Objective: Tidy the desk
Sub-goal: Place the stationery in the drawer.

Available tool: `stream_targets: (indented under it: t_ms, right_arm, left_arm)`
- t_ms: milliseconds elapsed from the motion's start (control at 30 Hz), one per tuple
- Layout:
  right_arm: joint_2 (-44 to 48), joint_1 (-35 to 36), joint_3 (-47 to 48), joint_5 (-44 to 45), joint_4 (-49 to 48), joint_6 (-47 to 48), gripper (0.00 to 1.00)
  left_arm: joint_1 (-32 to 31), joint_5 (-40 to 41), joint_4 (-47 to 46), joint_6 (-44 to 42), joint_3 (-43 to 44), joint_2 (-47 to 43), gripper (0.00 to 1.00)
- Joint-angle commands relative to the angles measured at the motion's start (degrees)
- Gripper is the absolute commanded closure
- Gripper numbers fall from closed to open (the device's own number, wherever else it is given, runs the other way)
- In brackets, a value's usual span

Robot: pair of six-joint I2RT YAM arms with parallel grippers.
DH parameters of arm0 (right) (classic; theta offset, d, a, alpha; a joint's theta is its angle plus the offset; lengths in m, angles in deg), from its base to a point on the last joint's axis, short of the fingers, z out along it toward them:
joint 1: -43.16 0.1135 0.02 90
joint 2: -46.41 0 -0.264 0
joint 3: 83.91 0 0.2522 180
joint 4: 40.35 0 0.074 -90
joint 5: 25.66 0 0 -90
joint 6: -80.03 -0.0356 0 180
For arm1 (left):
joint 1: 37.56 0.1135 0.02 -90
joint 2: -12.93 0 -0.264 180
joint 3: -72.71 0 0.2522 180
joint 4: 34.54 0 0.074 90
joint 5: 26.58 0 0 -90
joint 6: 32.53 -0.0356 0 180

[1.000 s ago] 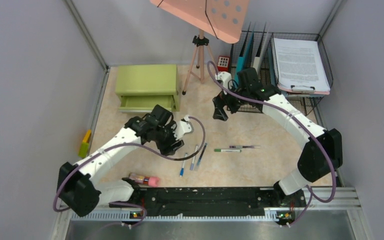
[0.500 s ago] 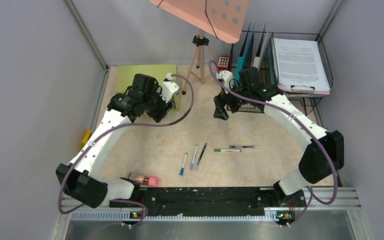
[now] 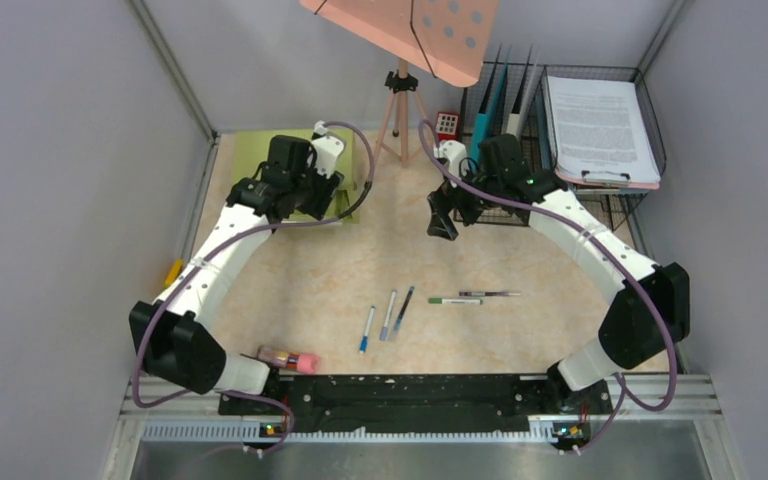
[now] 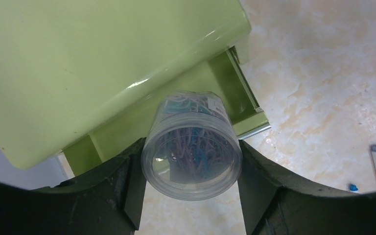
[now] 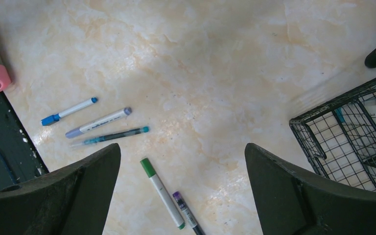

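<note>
I need to lower my left gripper next toward the bare bottom of the green cabinet's drawer and let go of the jar (image 4: 191, 144) of paper clips, since the drawer is open beneath it.
The desk (image 3: 480, 260) is pale marbled peach. My left gripper (image 3: 305, 203) hangs at the back left over the green drawer cabinet (image 3: 250, 150). In the left wrist view the gripper (image 4: 192, 161) is shut on a clear round jar (image 4: 191, 144) of coloured paper clips, held above the cabinet's open drawer (image 4: 215, 88). My right gripper (image 3: 440, 215) hovers open over the desk's back middle, with nothing between its fingers (image 5: 93, 176). Below it lie a green marker (image 5: 162, 192) and a purple pen (image 5: 186, 209). Further left are a teal pen (image 5: 112, 135), a grey pen (image 5: 98, 122) and a blue pen (image 5: 68, 111).
A pink-capped tube (image 3: 288, 357) lies by the front rail. A yellow-green object (image 3: 172, 272) rests at the left wall. At the back stand a tripod (image 3: 398, 110), a red calculator (image 3: 447, 124), a wire file rack (image 3: 505, 100) and a wire tray of papers (image 3: 600, 125).
My left arm has swung from the middle of the desk near the pens back and left to the green cabinet, carrying the jar. The right arm has stayed put.
</note>
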State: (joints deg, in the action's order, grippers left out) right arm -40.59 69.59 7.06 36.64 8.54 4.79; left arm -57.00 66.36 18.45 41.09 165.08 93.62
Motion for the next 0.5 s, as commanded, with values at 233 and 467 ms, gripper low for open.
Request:
stream_targets:
  t_ms: [233, 467]
  right_arm:
    - [2.81, -0.88, -0.77, -0.85, -2.05, -0.27, 0.04]
    - [2.92, -0.95, -1.33, -1.13, -2.26, -0.28, 0.04]
  left_arm:
    - [0.12, 2.70, -14.99, 3.94, -12.13, -5.80, 0.78]
    - [0.12, 3.15, -18.15, 4.47, -15.26, -6.58, 0.79]
